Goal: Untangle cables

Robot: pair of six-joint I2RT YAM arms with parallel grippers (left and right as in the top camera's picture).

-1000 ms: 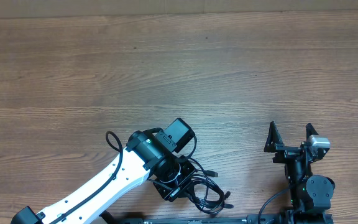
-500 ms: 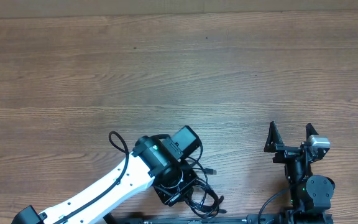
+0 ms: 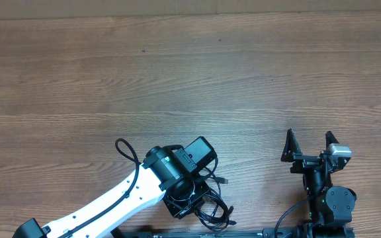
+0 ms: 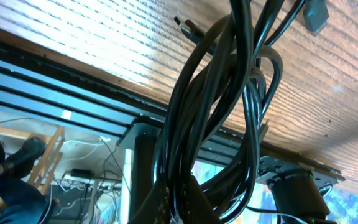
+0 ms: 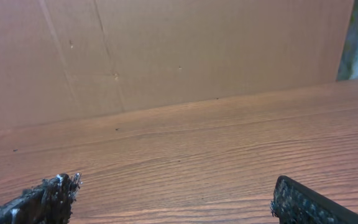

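The loops of the cable bundle hang at the table's near edge, so my left gripper will next carry the cable bundle outward and turn to release it on the open tabletop.
The cables (image 3: 215, 206) are a tangled bundle of thin black cords at the table's near edge, with one plug end (image 3: 225, 180) sticking out to the right. In the left wrist view the bundle (image 4: 229, 112) hangs in loops from my left gripper (image 4: 182, 208), which is shut on several strands. Overhead, my left gripper (image 3: 189, 203) sits right over the bundle and hides part of it. My right gripper (image 3: 308, 140) is open and empty, well to the right of the cables. Its two fingertips frame bare table in the right wrist view (image 5: 173, 199).
The wooden table (image 3: 177, 79) stretches away behind both arms. A cardboard wall (image 5: 166, 50) stands at its far side. The table's near edge and a metal frame (image 4: 73, 106) lie just below the cables.
My left arm has dipped and turned a little, still holding the cable bundle, whose loose loops have drawn in to the left. The right arm has not moved.
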